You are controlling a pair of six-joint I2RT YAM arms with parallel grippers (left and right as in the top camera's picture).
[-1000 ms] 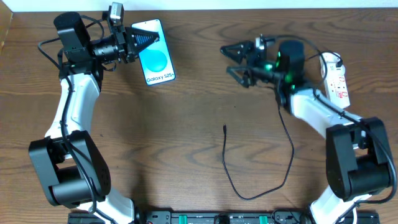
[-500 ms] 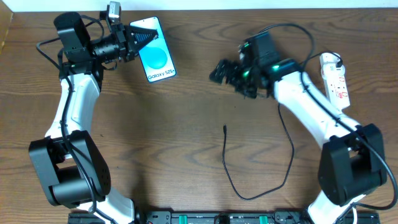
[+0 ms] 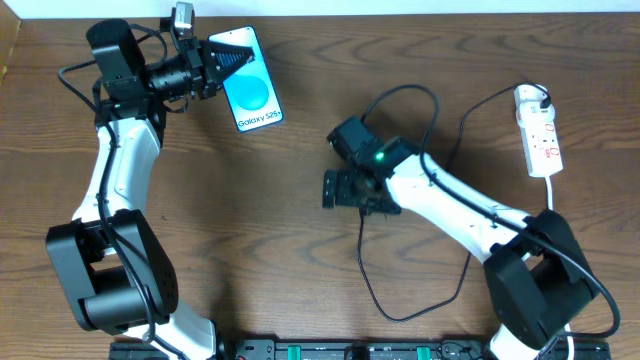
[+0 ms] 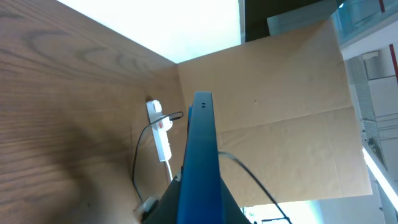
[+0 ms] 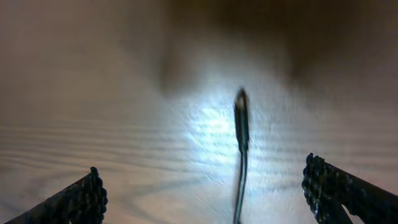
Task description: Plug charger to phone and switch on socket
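Note:
My right gripper shifts slightly to the right in the wrist view next, then lowers onto the plug end, which lies off-center between its fingers.
The phone (image 3: 254,98), with a bright blue screen and "Galaxy" lettering, is at the far left, and my left gripper (image 3: 226,62) is shut on its far end. In the left wrist view the phone (image 4: 202,143) shows edge-on between the jaws (image 4: 200,214). The charger (image 3: 362,212) lies mid-table with its thin black cable looping toward the front. My right gripper (image 3: 352,192) is open just above the plug tip. In the right wrist view the tip (image 5: 241,115) lies between the spread fingers (image 5: 208,193). The white socket (image 3: 538,135) lies at the far right.
The socket also shows in the left wrist view (image 4: 160,129) with its white cord. Thick black robot cables arc above the right arm (image 3: 420,95). A brown cardboard wall (image 4: 280,112) stands beyond the table's right side.
My right arm has swung from near the socket leftward and toward the front, coming down over the charger's plug tip. The left arm and phone have not moved.

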